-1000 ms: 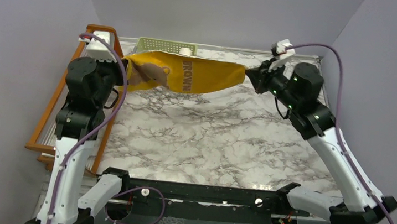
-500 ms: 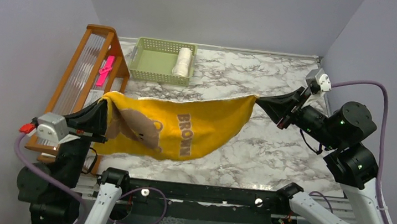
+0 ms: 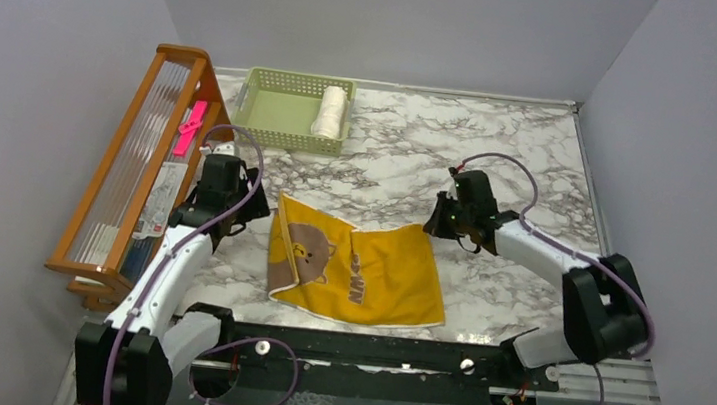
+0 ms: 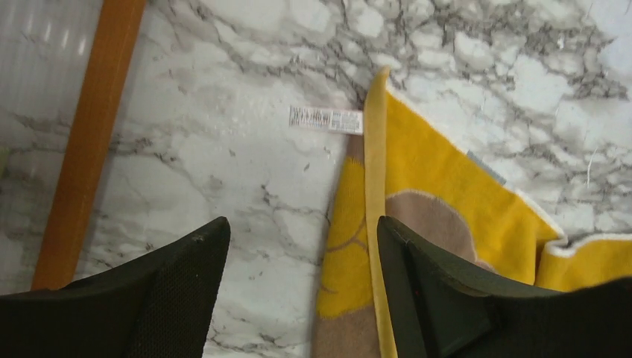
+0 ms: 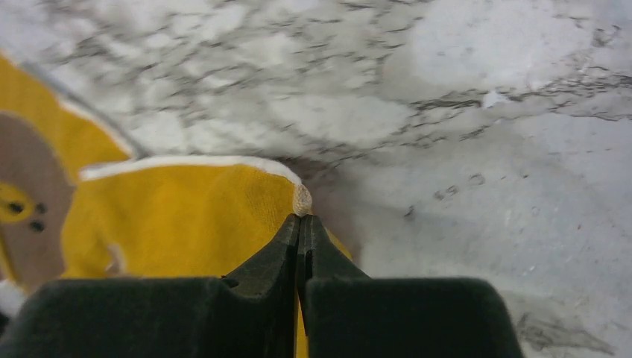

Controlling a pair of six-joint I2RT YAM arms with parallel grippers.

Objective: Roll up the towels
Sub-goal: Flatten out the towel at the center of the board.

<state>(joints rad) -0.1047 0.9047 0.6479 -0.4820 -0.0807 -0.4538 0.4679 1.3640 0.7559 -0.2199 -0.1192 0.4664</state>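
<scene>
My left gripper moves outward and down onto the towel's far corner [image 3: 283, 196] [image 4: 384, 74] by the care label next. That corner lies below and outward of the open fingers.
A mustard-yellow towel [image 3: 367, 276] with a brown bear and brown lettering lies mostly flat on the marble table, its left part folded over. My left gripper [image 3: 255, 210] hovers open at the towel's far left corner [image 4: 440, 186]. The yellow folded edge runs beside its right finger [image 4: 425, 283], and nothing is gripped. My right gripper [image 3: 433, 218] is shut on the towel's far right corner [image 5: 301, 200], low over the table. A cream-white towel [image 3: 332, 111] sits rolled in the green basket.
The pale green basket [image 3: 292, 77] stands at the back left of the table. A wooden rack [image 3: 138, 154] with a pink item [image 3: 189, 126] runs along the left edge, close to my left arm. A white care label [image 4: 326, 119] sticks out from the towel.
The yellow towel, stretched in the air between both grippers, has come down onto the table. My left gripper has opened and let go of its corner; the right still holds.
</scene>
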